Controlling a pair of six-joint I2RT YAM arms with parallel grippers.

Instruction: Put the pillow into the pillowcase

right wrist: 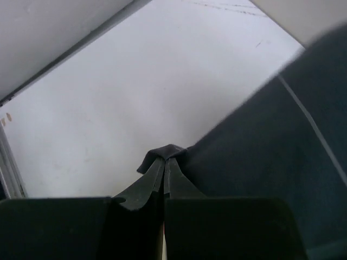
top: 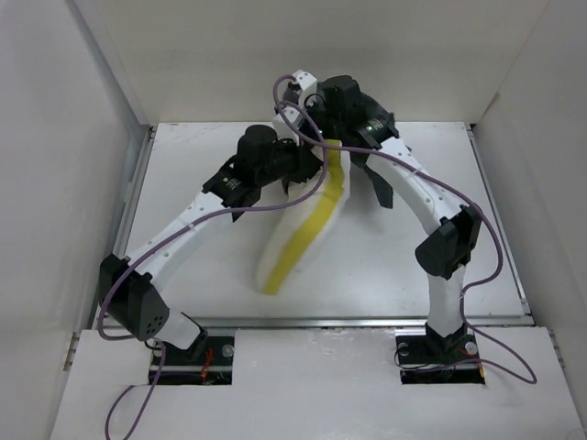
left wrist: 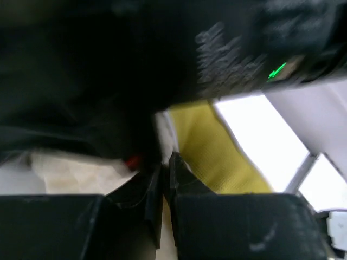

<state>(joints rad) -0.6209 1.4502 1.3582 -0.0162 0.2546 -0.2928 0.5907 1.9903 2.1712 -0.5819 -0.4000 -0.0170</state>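
The robot next lowers its left gripper toward the white table, brings the pillow's raised top end down and lets go there, because the open tabletop is below the gripper.
The cream pillow (top: 307, 206) with a yellow band hangs slanted from between the raised grippers, its lower end swinging free above the table. In the left wrist view its yellow band (left wrist: 217, 154) shows past the fingers. Dark pillowcase (top: 380, 188) flaps hang around its top end. My left gripper (top: 301, 179) is shut (left wrist: 165, 158), the dark blurred right gripper (left wrist: 81, 108) reaching its tips, pale pillow behind. My right gripper (top: 365, 158) is shut (right wrist: 164, 158) on a bunched edge of the pillowcase (right wrist: 260, 162), which spreads to the right with a thin light line.
The white table (top: 440, 183) is boxed in by white walls on the left, back and right. A metal rail (top: 367, 321) runs along its near edge. Purple cables loop around both arms.
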